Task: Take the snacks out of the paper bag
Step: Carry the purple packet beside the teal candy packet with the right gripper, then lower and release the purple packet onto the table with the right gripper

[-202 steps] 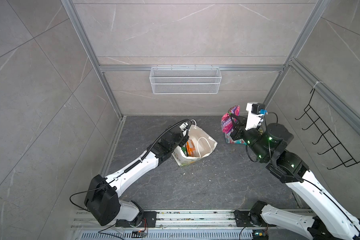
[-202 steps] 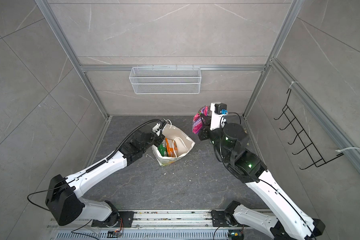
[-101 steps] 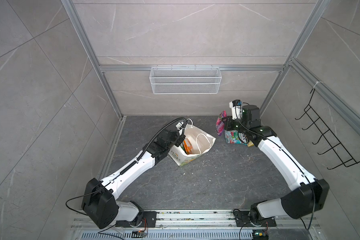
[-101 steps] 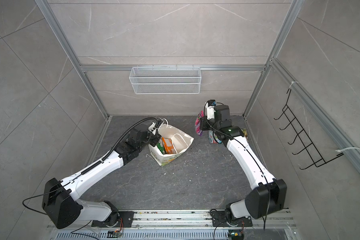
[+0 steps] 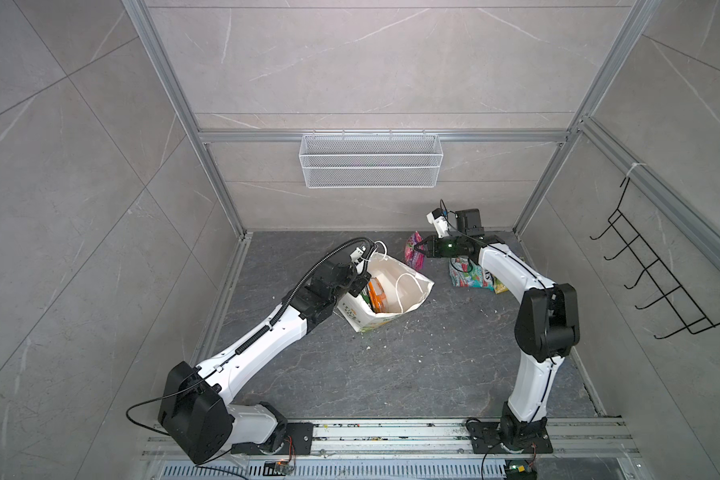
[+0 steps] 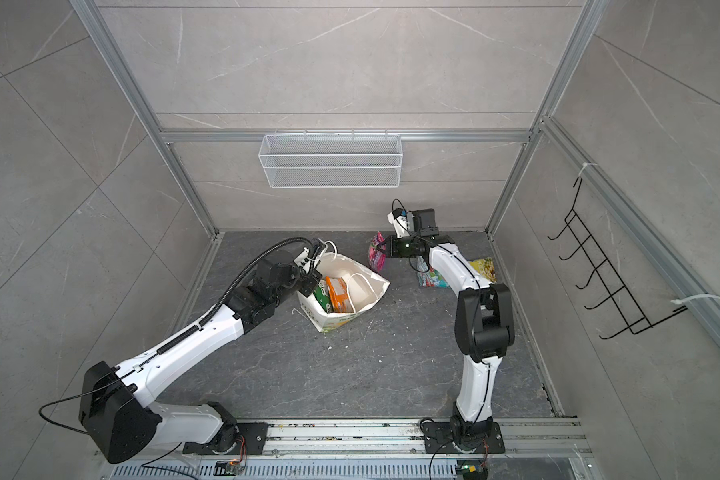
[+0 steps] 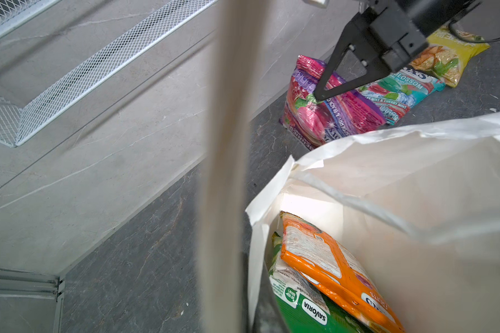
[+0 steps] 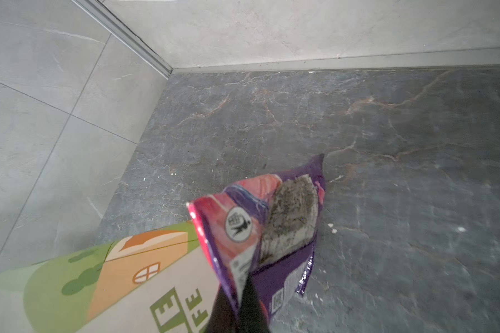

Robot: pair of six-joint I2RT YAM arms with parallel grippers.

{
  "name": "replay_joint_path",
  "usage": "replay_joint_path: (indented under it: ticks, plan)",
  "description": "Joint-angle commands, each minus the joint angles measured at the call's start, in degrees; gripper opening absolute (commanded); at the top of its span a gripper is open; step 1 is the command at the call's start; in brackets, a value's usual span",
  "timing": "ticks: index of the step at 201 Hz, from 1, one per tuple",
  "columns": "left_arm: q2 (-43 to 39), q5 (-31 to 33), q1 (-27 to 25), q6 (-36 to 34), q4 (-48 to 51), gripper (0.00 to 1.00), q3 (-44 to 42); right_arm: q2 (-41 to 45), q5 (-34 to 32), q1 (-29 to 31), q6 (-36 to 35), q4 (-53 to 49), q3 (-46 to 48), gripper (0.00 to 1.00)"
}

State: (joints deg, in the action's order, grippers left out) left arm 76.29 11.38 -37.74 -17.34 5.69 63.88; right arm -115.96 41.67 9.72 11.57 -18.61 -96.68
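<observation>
Next, my right gripper moves away from the bag and down to release the purple packet [image 5: 412, 257] on the floor beside the teal packet, since that spot is bare.
The white paper bag [image 5: 408, 286] [image 6: 366, 286] leans open on the dark floor. My left gripper [image 5: 360, 282] [image 6: 312, 283] [image 7: 257, 314] is shut on its rim. Inside lie two snacks, an orange packet [image 5: 377, 296] [image 6: 339, 296] [image 7: 329, 265] on a green one [image 6: 321, 297] [image 7: 300, 311]. My right gripper [image 5: 417, 248] [image 6: 381, 249] [image 7: 319, 96] [image 8: 240, 302] is shut on a purple packet [image 5: 412, 257] [image 6: 376, 257] [image 7: 329, 118] [image 8: 272, 219] that hangs down to the floor behind the bag. A teal packet [image 5: 468, 276] [image 6: 431, 279] [image 7: 399, 89] and a yellow chip bag [image 6: 483, 266] [image 7: 445, 54] lie at the back right.
A white wire-mesh basket [image 5: 371, 166] [image 6: 329, 164] hangs on the back wall. On the right wall is a black hook rack [image 5: 657, 282]. Walls close in the floor on three sides, and the arms' base rail [image 5: 391, 432] runs along the front.
My right arm has stretched down and back, lowering the purple packet to the floor behind the bag. My left gripper keeps its hold on the bag's rim.
</observation>
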Motion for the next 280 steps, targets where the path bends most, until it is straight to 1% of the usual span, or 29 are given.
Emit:
replay_joint_path:
  ticks: [1, 21, 37, 44, 69, 80, 105, 116, 131, 147, 166, 206, 220, 229, 244, 260, 280]
  plan:
    - [-3.25, -0.3, -0.11, 1.0, -2.72, 0.0, 0.41, -4.12, 9.32, -2.12, 2.99, 2.78, -4.15, 0.0]
    - [-3.23, -0.65, -0.08, 1.0, -2.59, 0.0, 0.7, -6.51, 9.47, -3.7, 2.16, 2.29, -4.31, 0.0]
    - [-2.9, -0.83, -0.06, 1.06, -2.69, 0.0, 1.1, -8.77, 5.65, -4.05, -2.57, -5.39, -7.53, 0.0]
    - [-2.7, -0.93, -0.14, 1.01, -2.71, 0.0, 1.33, -9.67, 5.48, -4.37, -3.86, -6.87, -8.13, 0.0]
    - [-2.24, -2.09, -0.08, 1.43, -3.06, 0.0, 1.77, -12.03, 4.6, -6.88, -4.69, -9.72, -9.04, 0.0]
    - [-2.12, -2.46, -0.09, 1.6, -3.06, 0.0, 1.8, -12.05, 3.77, -8.22, -5.37, -10.33, -8.68, 0.02]
    - [-2.17, -2.84, -0.1, 1.61, -2.88, 0.0, 1.86, -12.14, 3.33, -10.29, -6.57, -11.69, -9.38, 0.02]
    - [-2.19, -2.8, -0.13, 1.6, -2.95, 0.0, 1.77, -12.56, 2.95, -10.44, -8.06, -14.13, -10.9, 0.07]
    - [-2.28, -2.69, -0.1, 1.63, -2.97, 0.0, 1.69, -12.56, 0.59, -10.44, -9.39, -16.66, -11.89, 0.16]
    - [-2.43, -2.95, -0.09, 1.7, -3.24, 0.0, 1.43, -11.87, -2.18, -10.4, -10.25, -17.5, -11.84, 0.21]
    - [-2.48, -3.05, -0.14, 1.71, -3.19, 0.0, 1.26, -12.24, -4.52, -10.42, -11.07, -20.02, -13.41, 0.23]
    - [-2.53, -3.29, -0.12, 1.7, -3.06, 0.0, 1.16, -12.62, -11.98, -10.42, -13.16, -24.73, -16.52, 0.25]
    - [-2.43, -3.38, -0.08, 1.82, -3.22, 0.0, 1.14, -13.02, -13.5, -10.46, -13.87, -25.93, -17.31, 0.21]
    - [-2.26, -3.62, -0.12, 1.87, -3.4, 0.0, 1.07, -13.52, -14.29, -10.32, -14.33, -26.48, -17.68, 0.16]
    - [-2.1, -4.06, -0.07, 2.12, -3.66, 0.0, 1.24, -14.81, -17.73, -10.11, -14.6, -28.35, -19.17, 0.05]
    - [-1.63, -4.5, -0.13, 2.14, -3.72, 0.0, 1.72, -15.99, -20.44, -9.74, -15.34, -30.21, -20.77, 0.01]
    - [-1.39, -4.61, -0.07, 2.3, -3.67, 0.0, 2.19, -16.68, -20.92, -9.05, -15.79, -30.24, -21.13, 0.0]
